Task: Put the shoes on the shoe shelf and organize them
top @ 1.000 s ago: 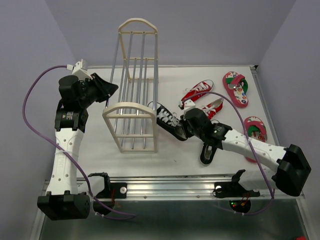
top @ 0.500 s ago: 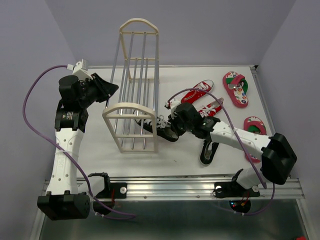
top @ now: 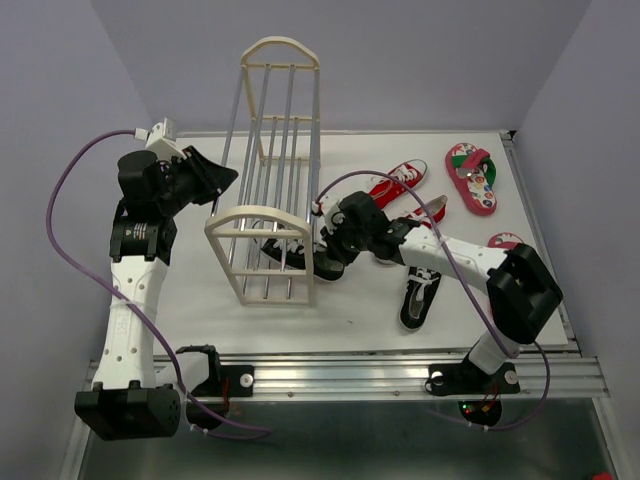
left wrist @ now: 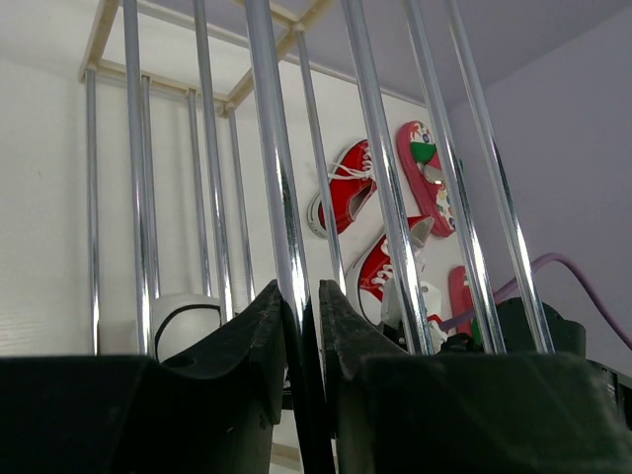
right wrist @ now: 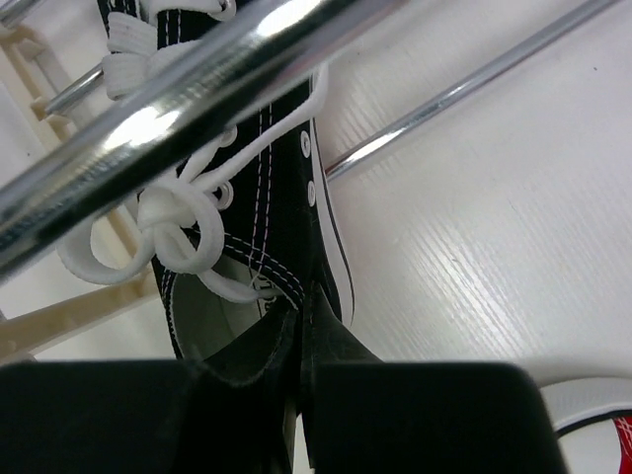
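Note:
My right gripper pushes the black sneaker's heel to the left in the top view next, further in, and opens, since the heel still sticks out of the shelf.
The shoe shelf (top: 262, 232) stands at the left middle of the table. My left gripper (top: 216, 181) is shut on one of its grey rods (left wrist: 286, 207) from the left side; its jaws (left wrist: 304, 296) pinch the rod. My right gripper (top: 326, 262) is shut on the side wall of a black sneaker (top: 292, 258) and holds it through the shelf's right side at the bottom tier. In the right wrist view the gripper (right wrist: 301, 308) pinches the sneaker's collar (right wrist: 267, 227) under a rod (right wrist: 197, 79). The sneaker's white toe (left wrist: 188, 314) shows in the left wrist view.
The second black sneaker (top: 418, 298) lies on the table under my right arm. Two red sneakers (top: 396, 184) (top: 428, 210) lie right of the shelf. One flip-flop (top: 472, 177) lies at the far right, another (top: 508, 241) is partly hidden by my right arm.
My right gripper has moved left with the black sneaker, from beside the shelf to inside its lower right side. The left arm has not moved.

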Robot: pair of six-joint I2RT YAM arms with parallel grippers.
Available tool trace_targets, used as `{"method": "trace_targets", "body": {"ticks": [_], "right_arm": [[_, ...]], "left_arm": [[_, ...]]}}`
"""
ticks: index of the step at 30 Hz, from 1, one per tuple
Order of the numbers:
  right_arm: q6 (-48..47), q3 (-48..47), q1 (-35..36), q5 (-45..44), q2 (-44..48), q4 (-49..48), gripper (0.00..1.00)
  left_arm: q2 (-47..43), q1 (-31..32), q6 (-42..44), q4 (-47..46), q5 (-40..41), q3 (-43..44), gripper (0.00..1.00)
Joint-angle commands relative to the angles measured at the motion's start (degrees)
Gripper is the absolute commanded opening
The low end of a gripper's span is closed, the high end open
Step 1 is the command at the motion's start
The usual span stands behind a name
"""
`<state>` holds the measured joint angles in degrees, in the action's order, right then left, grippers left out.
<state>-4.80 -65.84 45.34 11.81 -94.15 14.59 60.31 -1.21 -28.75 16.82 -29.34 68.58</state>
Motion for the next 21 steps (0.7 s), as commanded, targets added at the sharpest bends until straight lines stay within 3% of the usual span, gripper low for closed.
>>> {"method": "trace_targets", "body": {"ticks": [1,9,21], "right_arm": [[-2.8,-5.3,0.0,7.2,-0.2,-8.5,0.01],[-7.9,-6.3,0.0,10.3,-2.5,-10.3,0.01],[-5.0,-8.7,0.0,10.2,-7.4,-13.0,0.07]], "left_arm": [[1.8,0.2,10.2,-0.1,0.0,-3.5,0.00],[2.6,0.2,10.1,-0.4,-0.9,-3.8,0.00],[3.1,0.2,9.9,-0.7,-1.4,-4.3,0.00]]}}
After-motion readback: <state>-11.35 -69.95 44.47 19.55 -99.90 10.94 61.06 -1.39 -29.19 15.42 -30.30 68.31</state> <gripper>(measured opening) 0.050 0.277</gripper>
